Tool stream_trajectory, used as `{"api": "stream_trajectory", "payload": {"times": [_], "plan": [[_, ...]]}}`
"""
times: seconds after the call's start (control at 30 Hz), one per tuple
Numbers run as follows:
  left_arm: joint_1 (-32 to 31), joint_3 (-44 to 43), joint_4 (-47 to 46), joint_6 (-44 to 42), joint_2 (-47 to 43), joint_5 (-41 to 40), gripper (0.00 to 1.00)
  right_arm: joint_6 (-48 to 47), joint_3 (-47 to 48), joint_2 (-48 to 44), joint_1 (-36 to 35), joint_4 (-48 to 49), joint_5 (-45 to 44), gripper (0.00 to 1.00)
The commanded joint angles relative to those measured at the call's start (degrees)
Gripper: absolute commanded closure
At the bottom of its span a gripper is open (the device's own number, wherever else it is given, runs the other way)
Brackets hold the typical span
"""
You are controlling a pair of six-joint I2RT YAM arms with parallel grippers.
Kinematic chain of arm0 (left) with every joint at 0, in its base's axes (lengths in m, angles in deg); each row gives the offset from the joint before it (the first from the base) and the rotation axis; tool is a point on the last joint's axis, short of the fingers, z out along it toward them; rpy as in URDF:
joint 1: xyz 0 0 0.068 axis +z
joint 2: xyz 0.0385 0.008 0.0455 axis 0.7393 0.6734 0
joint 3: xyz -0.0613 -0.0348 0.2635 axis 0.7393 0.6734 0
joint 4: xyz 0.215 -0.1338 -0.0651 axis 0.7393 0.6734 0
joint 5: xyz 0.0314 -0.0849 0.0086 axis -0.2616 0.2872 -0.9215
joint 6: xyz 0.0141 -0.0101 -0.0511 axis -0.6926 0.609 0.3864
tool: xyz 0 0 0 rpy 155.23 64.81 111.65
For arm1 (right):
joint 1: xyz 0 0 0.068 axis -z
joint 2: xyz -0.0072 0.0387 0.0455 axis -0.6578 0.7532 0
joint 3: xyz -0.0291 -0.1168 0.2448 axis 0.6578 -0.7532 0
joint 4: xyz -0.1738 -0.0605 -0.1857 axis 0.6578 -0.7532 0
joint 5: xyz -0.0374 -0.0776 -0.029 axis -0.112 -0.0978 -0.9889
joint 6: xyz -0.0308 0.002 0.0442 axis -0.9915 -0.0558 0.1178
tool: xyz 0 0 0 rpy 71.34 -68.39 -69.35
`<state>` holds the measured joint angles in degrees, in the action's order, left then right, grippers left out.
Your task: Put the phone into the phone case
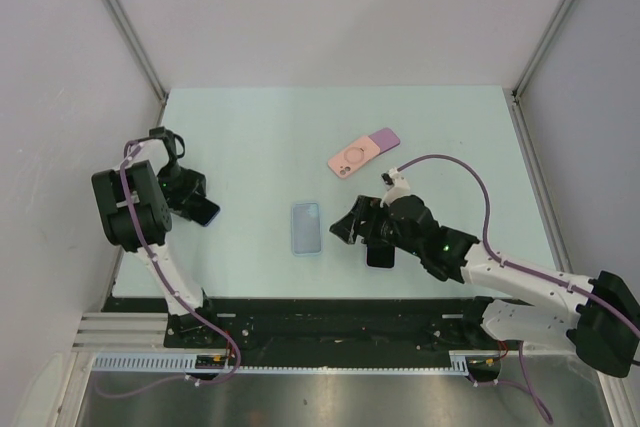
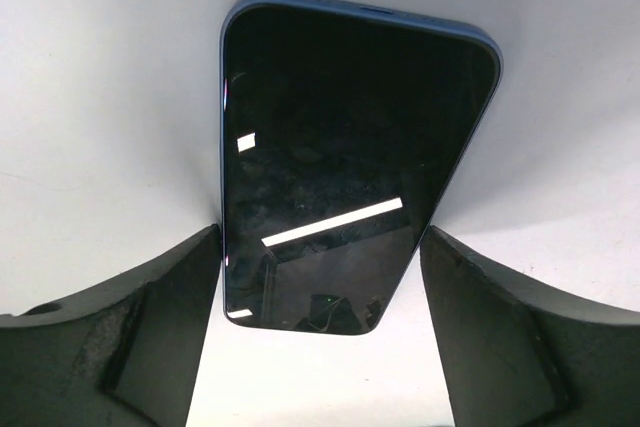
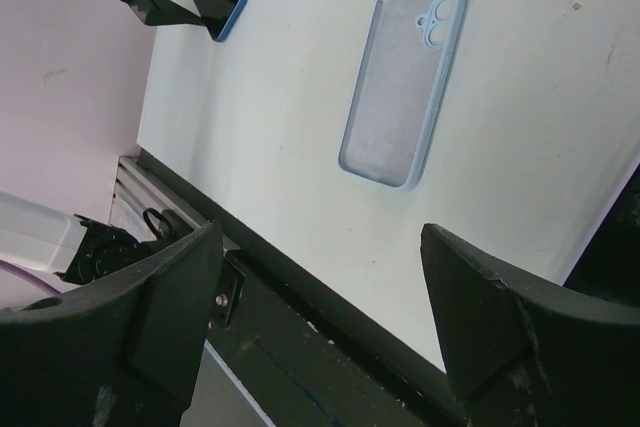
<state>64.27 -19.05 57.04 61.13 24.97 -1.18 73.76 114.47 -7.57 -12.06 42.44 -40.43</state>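
Note:
The phone's near end (image 1: 208,215) (image 3: 222,33) is to the left of my right gripper in the top view, so my right gripper should move across the case next and close on that end.
The phone (image 2: 330,147) is blue-edged with a black screen facing up, and lies at the table's left side (image 1: 205,211). My left gripper (image 2: 320,239) is closing, with one finger on each side of the phone's near end; it also shows in the top view (image 1: 192,199). The empty light-blue phone case (image 1: 306,229) lies inside-up in the middle of the table, and the right wrist view shows its camera cut-out (image 3: 403,85). My right gripper (image 1: 360,235) is open and empty just right of the case, above the table's near edge (image 3: 322,232).
A pink case or phone with a purple piece (image 1: 363,153) lies at the back, right of centre. A black rail (image 3: 330,337) runs along the table's near edge. White walls (image 1: 60,67) close in the left, back and right sides.

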Motion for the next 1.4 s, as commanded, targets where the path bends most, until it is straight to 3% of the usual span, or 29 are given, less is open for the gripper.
{"api": "stream_trajectory", "payload": {"times": [0.0, 0.2, 0.4, 0.6, 0.83, 1.37], "plan": [[0.2, 2.9, 2.7, 3.0, -0.6, -0.1, 0.20, -0.5, 2.1, 1.3, -0.3, 1.8, -1.7, 0.16], [0.1, 10.1, 0.4, 4.1, -6.2, 6.2, 0.33, 0.3, 2.4, 4.3, -1.0, 4.6, -0.5, 0.16], [-2.3, 17.6, -1.0, 2.5, -12.2, 9.3, 0.39, 1.3, 2.5, 9.7, -2.9, 11.9, -1.6, 0.17], [-4.3, 27.8, -5.6, 3.3, -21.9, 17.6, 0.43, -0.7, 7.9, 16.8, -6.2, 14.6, -9.0, 0.19], [-9.1, 33.6, -8.6, 3.4, -27.0, 24.2, 0.43, -0.9, 12.1, 30.2, -9.8, 22.6, -7.5, 0.28], [-10.5, 39.2, -10.3, 3.5, -33.7, 29.6, 0.46, 3.8, 19.4, 50.3, -14.4, 34.9, 1.0, 0.39]]}}
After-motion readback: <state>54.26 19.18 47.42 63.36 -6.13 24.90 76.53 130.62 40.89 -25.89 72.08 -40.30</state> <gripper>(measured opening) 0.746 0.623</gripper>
